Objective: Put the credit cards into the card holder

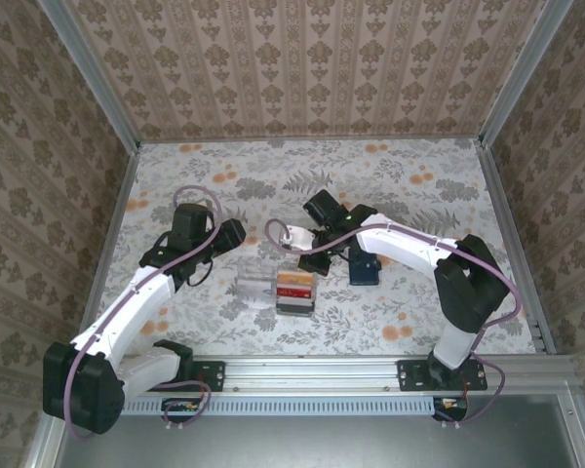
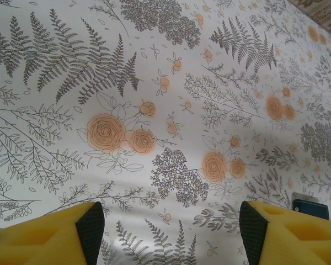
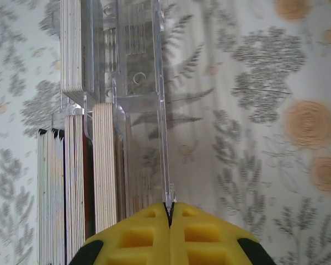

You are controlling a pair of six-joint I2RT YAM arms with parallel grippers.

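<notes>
I should next pull the clear plastic box by its side outward with my right gripper, turning the gripper with it, and release it on the bare tablecloth farther from my base, because that part of the tablecloth is empty.
The credit cards [image 1: 294, 291] stand on edge in stacks inside a clear plastic box [image 1: 256, 283] at mid-table. In the right wrist view the cards [image 3: 105, 165] show pale, dark and red edges, left of a thin clear wall of the box [image 3: 163, 110]. My right gripper [image 3: 169, 210] is shut on the near edge of that clear wall. From above, the right gripper [image 1: 310, 261] sits just behind the cards. The navy card holder [image 1: 364, 268] lies to their right, and its corner [image 2: 310, 208] shows in the left wrist view. My left gripper [image 2: 171, 232] hangs open over bare tablecloth, left of the box.
A floral tablecloth [image 1: 409, 195] covers the table, with patterned walls on three sides and a metal rail [image 1: 312, 370] along the near edge. The right arm's white link [image 1: 405, 249] reaches over the card holder.
</notes>
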